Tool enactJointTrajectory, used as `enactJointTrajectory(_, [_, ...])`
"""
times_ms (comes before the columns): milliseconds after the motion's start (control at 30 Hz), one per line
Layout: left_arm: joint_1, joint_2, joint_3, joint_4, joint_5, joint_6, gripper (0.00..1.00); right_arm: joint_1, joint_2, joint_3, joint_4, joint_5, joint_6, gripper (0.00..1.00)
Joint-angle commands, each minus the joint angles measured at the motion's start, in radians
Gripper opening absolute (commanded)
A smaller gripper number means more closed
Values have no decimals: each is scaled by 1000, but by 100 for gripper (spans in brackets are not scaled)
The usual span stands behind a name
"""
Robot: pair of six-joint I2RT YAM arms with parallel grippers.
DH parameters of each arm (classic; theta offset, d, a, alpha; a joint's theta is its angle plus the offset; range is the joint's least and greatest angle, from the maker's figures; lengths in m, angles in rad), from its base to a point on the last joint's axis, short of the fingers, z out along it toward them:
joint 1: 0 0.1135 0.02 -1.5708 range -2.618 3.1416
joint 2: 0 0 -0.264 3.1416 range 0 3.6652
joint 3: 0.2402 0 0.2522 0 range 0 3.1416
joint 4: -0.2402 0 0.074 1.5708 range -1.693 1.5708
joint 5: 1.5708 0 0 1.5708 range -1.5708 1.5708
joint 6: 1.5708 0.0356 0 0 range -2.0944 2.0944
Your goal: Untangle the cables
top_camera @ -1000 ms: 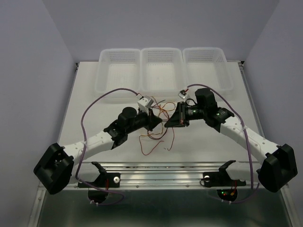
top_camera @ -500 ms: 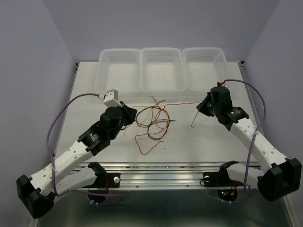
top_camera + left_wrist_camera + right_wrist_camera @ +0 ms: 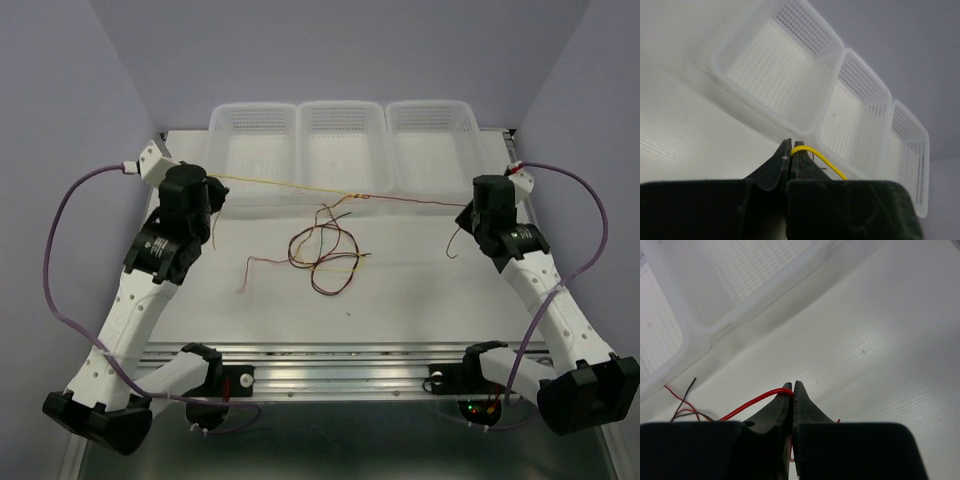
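My left gripper pulls up from the knot (image 3: pixel 355 195) next, as it joins both cables, then frees the yellow cable high above the table (image 3: pixel 240 211).
My left gripper (image 3: pixel 212 182) is shut on a yellow cable (image 3: pixel 280 185) at the far left; it shows pinched at the fingertips in the left wrist view (image 3: pixel 812 151). My right gripper (image 3: pixel 466 208) is shut on a red cable (image 3: pixel 420 203), which shows at the tips in the right wrist view (image 3: pixel 755 401). The two cables run taut toward each other and meet at a knot (image 3: pixel 355 195) above the table. A loose tangle of red, yellow and black cables (image 3: pixel 325 248) hangs below the knot onto the table. A red end (image 3: pixel 246 272) trails left.
Three white mesh baskets (image 3: pixel 343 140) stand in a row along the back edge, just behind the taut cables. They also show in the left wrist view (image 3: pixel 790 70). Purple arm cables loop out at both sides. A metal rail runs along the near edge (image 3: pixel 340 365).
Both arms have swung outward, left gripper to the far left, right gripper to the right. The yellow and red cables have been pulled taut and the tangle has opened up and shifted.
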Motion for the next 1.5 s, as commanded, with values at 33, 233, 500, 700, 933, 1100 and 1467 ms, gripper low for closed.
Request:
enactJointTrajectory(33, [186,66,169,-22,53,76,0,-68,-22,142,-32,133,-71,1])
enactJointTrajectory(233, [256,85,345,-65,88,133,0,-77,-2,326,-59,177,-124,1])
enactJointTrajectory(500, [350,134,520,-162,87,165,0,-77,32,555,-65,332,-219,1])
enactJointTrajectory(700, [498,192,600,-194,186,195,0,-77,83,712,-64,422,-310,1])
enactJointTrajectory(933, [563,131,516,-119,335,225,0,-77,27,677,-62,273,-324,1])
enactJointTrajectory(1100, [562,58,281,2,591,228,0,-77,-3,578,-61,-301,-321,1])
enactJointTrajectory(1467, [419,-120,-165,120,750,253,22,-77,7,308,221,-1234,-224,1])
